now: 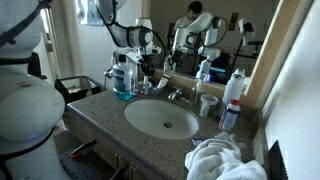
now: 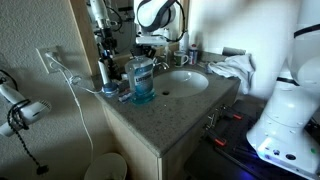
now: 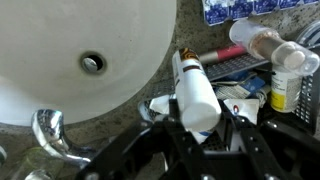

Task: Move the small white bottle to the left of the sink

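Note:
The gap between the sink's rim and the tubes is open. I should lower my gripper and let go of the small white bottle (image 3: pixel 194 92) there, on the bare part of the counter beside the sink.
In the wrist view my gripper (image 3: pixel 197 128) is shut on the small white bottle (image 3: pixel 194 92), which has a dark, reddish cap end pointing away from me. I hold it above the speckled counter just beside the oval white sink (image 3: pixel 90 50), near the chrome faucet (image 3: pixel 50 135). In both exterior views the gripper (image 1: pixel 146 68) (image 2: pixel 150 50) hangs over the counter beside the sink (image 1: pixel 160 120) (image 2: pixel 185 82), close to a blue mouthwash bottle (image 1: pixel 123 80) (image 2: pixel 141 80). The white bottle is too small to make out there.
Toiletries lie under and beside the gripper: tubes, a clear bottle (image 3: pixel 265 45) and a yellow-labelled bottle (image 3: pixel 285 90). A white towel (image 1: pixel 215 160) lies at the counter's edge. More bottles (image 1: pixel 233 100) stand by the mirror. A cord hangs from a wall outlet (image 2: pixel 48 62).

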{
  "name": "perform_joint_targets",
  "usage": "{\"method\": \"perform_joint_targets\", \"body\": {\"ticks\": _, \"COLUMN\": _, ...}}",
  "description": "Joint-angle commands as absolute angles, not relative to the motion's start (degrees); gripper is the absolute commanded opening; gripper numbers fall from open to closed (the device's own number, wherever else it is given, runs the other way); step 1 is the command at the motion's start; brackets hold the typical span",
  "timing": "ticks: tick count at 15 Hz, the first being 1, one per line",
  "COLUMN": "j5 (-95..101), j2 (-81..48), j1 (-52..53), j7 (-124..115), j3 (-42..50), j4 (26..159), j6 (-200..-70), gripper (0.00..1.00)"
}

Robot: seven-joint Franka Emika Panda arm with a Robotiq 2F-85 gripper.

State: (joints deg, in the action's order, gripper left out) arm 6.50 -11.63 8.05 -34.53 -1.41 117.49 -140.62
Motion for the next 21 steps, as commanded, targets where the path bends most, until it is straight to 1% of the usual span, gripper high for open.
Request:
{"method": "perform_joint_targets", "body": {"ticks": 1, "j5": 6.52, "j2": -10.42, "j1": 8.04, "j7": -35.64, "j3": -0.56, "j4": 117.45, "j6": -138.74, "gripper": 0.13}}
{"method": "perform_joint_targets", "body": {"ticks": 21, "j5": 5.47, "j2": -12.4, "j1": 8.26, "j7": -35.51, "j3": 0.07, "j4": 117.74, "j6": -139.33, "gripper": 0.13}}
